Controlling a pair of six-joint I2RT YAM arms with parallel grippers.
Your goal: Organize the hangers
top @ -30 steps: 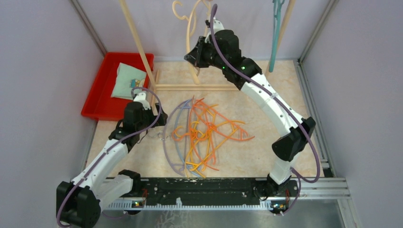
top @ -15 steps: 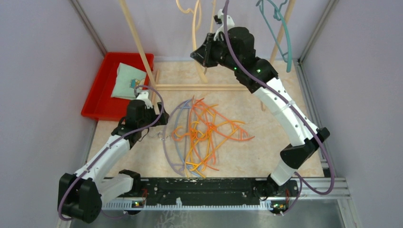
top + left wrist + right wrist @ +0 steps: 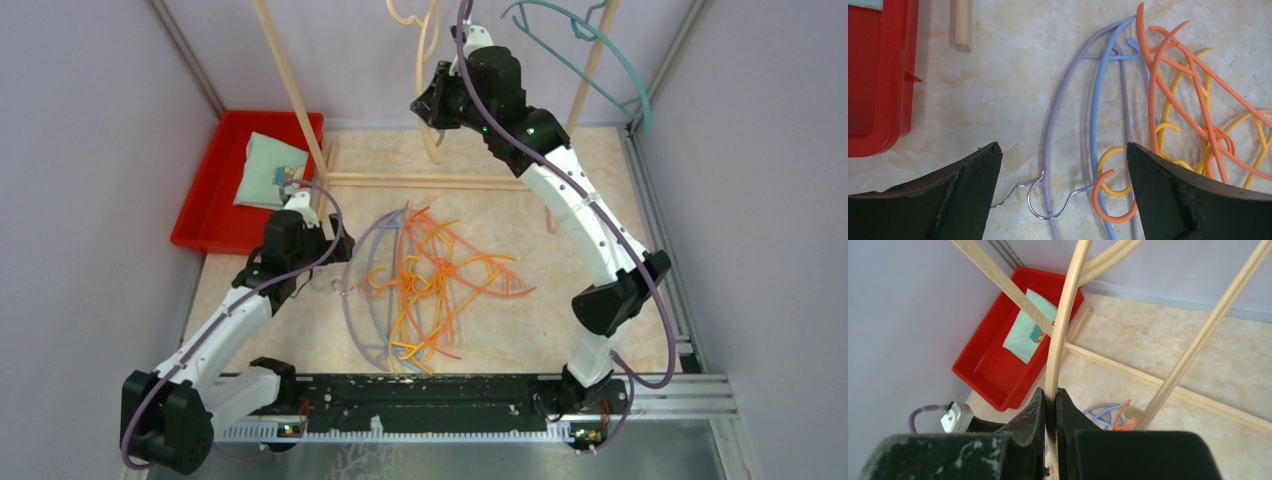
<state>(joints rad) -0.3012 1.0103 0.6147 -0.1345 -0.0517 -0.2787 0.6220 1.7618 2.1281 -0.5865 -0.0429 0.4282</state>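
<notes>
The peach hanger moves toward the teal hanger next and is released, as the teal one hangs to the right of my right gripper in the top view.
A pile of hangers lies mid-table: lavender (image 3: 353,290), light blue (image 3: 386,262), orange (image 3: 450,250) and yellow (image 3: 425,320), tangled together. My left gripper (image 3: 335,270) is open and empty just above the pile's left edge. In the left wrist view its jaws (image 3: 1063,155) straddle the metal hooks of the lavender hanger (image 3: 1058,105) and the light blue hanger (image 3: 1094,100), with orange (image 3: 1152,75) and yellow (image 3: 1168,100) hangers to the right. My right gripper (image 3: 428,105) is raised at the rack, shut on a peach hanger (image 3: 1063,315) that shows at the top (image 3: 425,40). A teal hanger (image 3: 615,85) hangs at the upper right.
The pale wooden rack (image 3: 295,90) stands at the back, with a low crossbar (image 3: 420,181) and a right post (image 3: 590,70). A red bin (image 3: 200,215) holding a pale green cloth (image 3: 265,170) sits at the left. Walls close in both sides.
</notes>
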